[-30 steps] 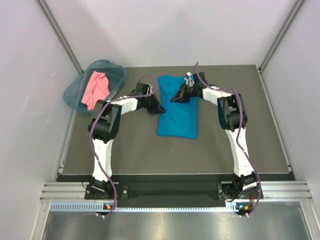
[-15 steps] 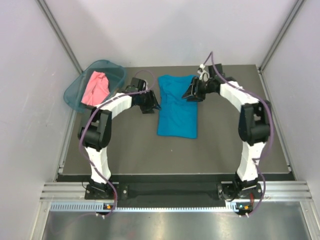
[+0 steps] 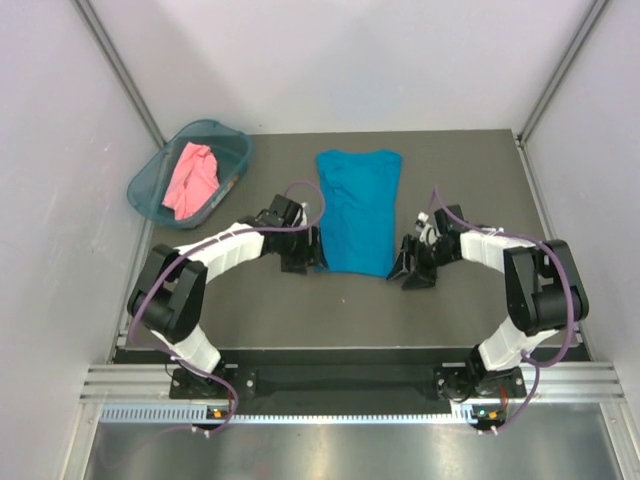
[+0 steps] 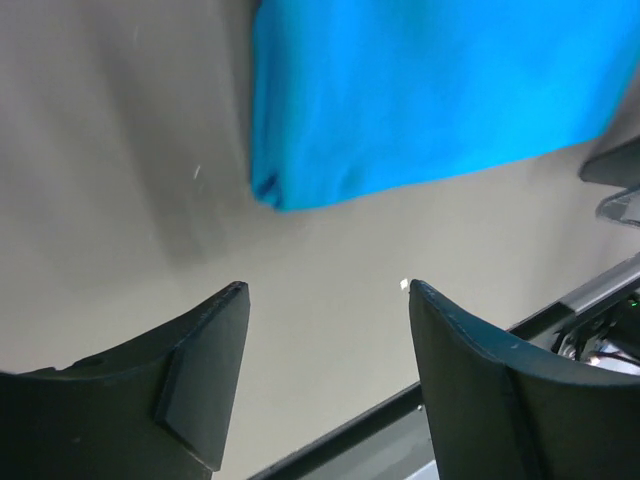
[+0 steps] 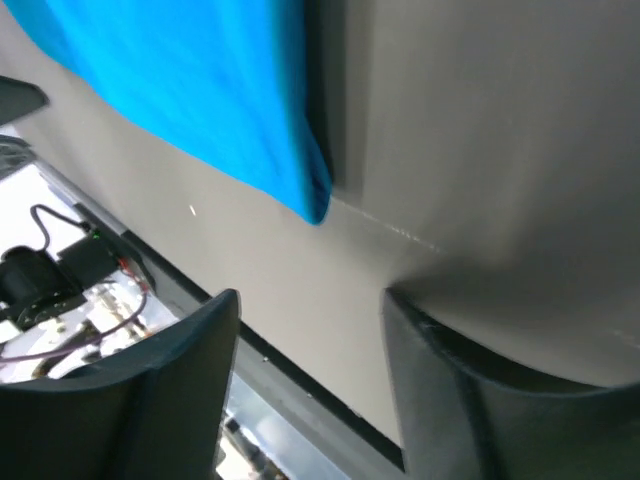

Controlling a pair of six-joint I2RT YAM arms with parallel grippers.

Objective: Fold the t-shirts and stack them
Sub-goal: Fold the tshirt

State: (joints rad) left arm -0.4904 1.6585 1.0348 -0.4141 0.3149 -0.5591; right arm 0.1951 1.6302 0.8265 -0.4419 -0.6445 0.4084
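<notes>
My left gripper lowers and turns next until its open fingers straddle the t-shirt hem's near corner on the basket side, since that corner lies beyond the fingers.
A teal-blue t-shirt point(image 3: 358, 205) lies flat mid-table as a long narrow strip, its hem toward me. My left gripper point(image 3: 298, 264) stands open beside the near left corner of the hem, and the left wrist view shows that corner point(image 4: 300, 185) just ahead of the empty gripper point(image 4: 325, 288). By the near right corner my right gripper point(image 3: 407, 272) is open too, with the shirt's corner point(image 5: 315, 205) beyond its gap point(image 5: 310, 295). The salmon-pink t-shirt point(image 3: 192, 178) lies crumpled in the basket.
A teal plastic basket point(image 3: 150, 168) sits at the back left corner of the dark mat. The table's near edge rail point(image 4: 380, 420) runs close below both grippers. Grey walls enclose the left, right and back.
Both grippers went from shut to open and let go of the teal-blue shirt. Both arms swung from its far half down to the near hem corners. The shirt still lies about as wide as before.
</notes>
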